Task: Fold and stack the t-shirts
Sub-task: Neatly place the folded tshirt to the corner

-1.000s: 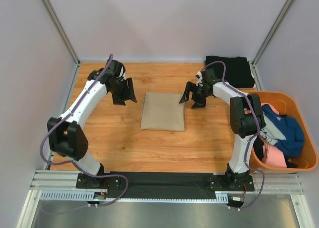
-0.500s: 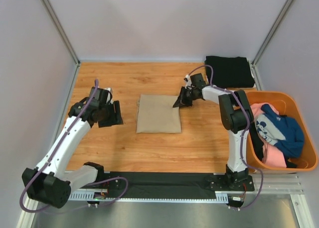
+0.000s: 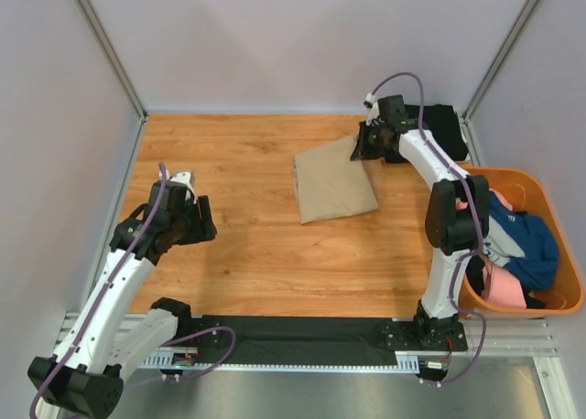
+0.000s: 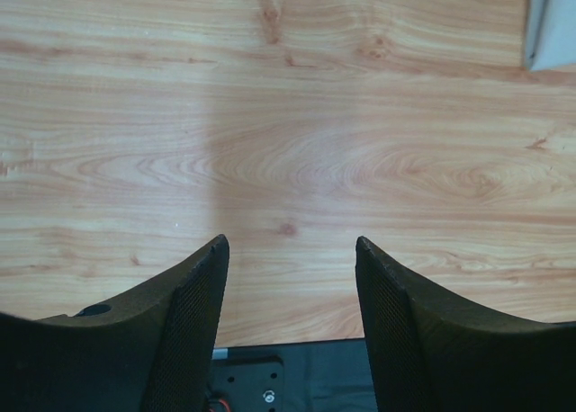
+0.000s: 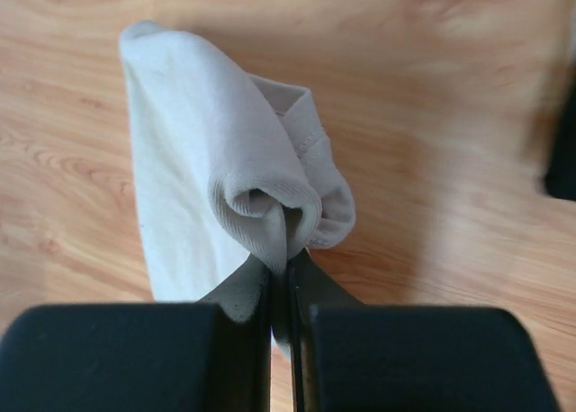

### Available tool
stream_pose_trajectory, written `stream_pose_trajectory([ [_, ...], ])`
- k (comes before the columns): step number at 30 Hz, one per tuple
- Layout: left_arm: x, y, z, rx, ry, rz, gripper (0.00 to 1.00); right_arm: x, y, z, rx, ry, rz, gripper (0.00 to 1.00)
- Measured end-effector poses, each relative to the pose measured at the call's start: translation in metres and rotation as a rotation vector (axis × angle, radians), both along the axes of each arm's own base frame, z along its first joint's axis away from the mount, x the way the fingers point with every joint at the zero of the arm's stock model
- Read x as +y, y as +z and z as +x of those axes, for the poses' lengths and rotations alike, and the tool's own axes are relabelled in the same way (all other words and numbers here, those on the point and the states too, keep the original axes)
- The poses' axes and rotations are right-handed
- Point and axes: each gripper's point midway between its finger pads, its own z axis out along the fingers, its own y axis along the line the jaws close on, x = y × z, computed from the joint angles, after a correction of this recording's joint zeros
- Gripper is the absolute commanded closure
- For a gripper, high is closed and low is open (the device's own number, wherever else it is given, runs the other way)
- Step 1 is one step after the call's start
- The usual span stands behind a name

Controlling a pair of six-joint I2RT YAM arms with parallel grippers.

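Note:
The right gripper next lifts the tan t-shirt (image 3: 333, 188) outward and to the right in the top view. Then it releases it atop the black t-shirt (image 3: 444, 131), since that one already lies folded.
A folded tan t-shirt (image 3: 333, 188) lies skewed on the wooden table, its far right corner lifted. My right gripper (image 3: 361, 148) is shut on that corner; in the right wrist view the bunched pale cloth (image 5: 236, 174) is pinched at my right gripper (image 5: 286, 261). A folded black t-shirt (image 3: 444, 131) lies at the back right corner, partly behind the right arm. Blue cartoon-print (image 3: 522, 237) and pink (image 3: 505, 289) shirts sit in the orange tub. My left gripper (image 3: 200, 225) hovers open over bare wood at the left, seen as my left gripper (image 4: 290, 246) with nothing between its fingers.
The orange tub (image 3: 568, 289) stands at the table's right edge beside the right arm's base. A black mat strip (image 3: 302, 338) runs along the near edge. Grey walls and metal posts enclose the table on three sides.
My right gripper has shut on the tan shirt's corner and dragged it right and toward the back, turning it. My left arm has pulled back toward the near left.

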Motion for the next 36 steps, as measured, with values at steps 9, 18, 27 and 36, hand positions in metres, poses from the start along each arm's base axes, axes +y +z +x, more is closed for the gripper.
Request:
stream_pose_trajectory([
  [9,0.0,-0.006,0.004,0.014,0.002,0.012,0.36,-0.084,0.071,0.032,-0.191,-0.098,-0.234,1.0],
  [18,0.0,-0.013,0.006,0.049,0.002,0.022,0.38,-0.121,0.152,0.053,-0.378,-0.126,-0.35,1.0],
  [27,0.0,-0.016,0.007,0.059,0.002,0.025,0.38,-0.144,0.192,0.066,-0.463,-0.159,-0.369,1.0],
  [36,-0.001,-0.022,0.008,0.086,0.002,0.032,0.39,-0.175,0.18,0.081,-0.443,-0.176,-0.369,1.0],
])
